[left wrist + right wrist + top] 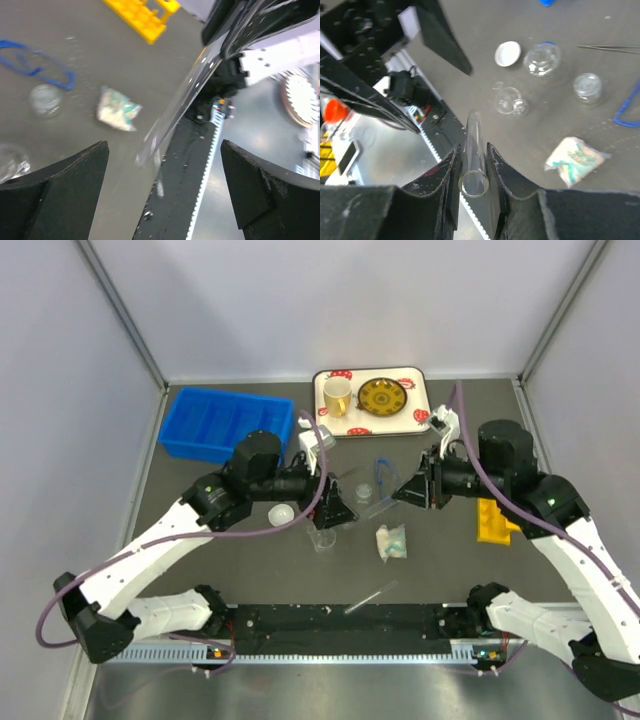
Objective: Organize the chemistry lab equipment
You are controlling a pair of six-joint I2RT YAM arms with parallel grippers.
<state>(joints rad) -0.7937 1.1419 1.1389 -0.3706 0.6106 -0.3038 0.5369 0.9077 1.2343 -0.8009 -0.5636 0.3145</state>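
The tube in my right gripper points sideways, so next my gripper should go to the right in the top view, turn downward and lower over the yellow test tube rack point(495, 523) to release.
My right gripper point(405, 492) point(472, 156) is shut on a clear glass test tube point(474, 145), held above the table with its open end toward the wrist. The tube point(172, 112) points toward my left gripper point(338, 508) point(164, 165), which is open wide and empty, its jaws on either side of the tube's far tip without touching it. A yellow test tube rack point(495, 523) point(142, 17) lies on the table to the right. A second clear tube point(370, 597) lies near the front rail.
Blue bin point(228, 424) back left. Tray point(420, 415) with cup and plate at the back. Blue safety glasses point(383, 472), small jar point(365, 492), white cap point(281, 513), glass flask point(322, 538) and white-teal packet point(391, 541) lie mid-table. Tweezers point(607, 48).
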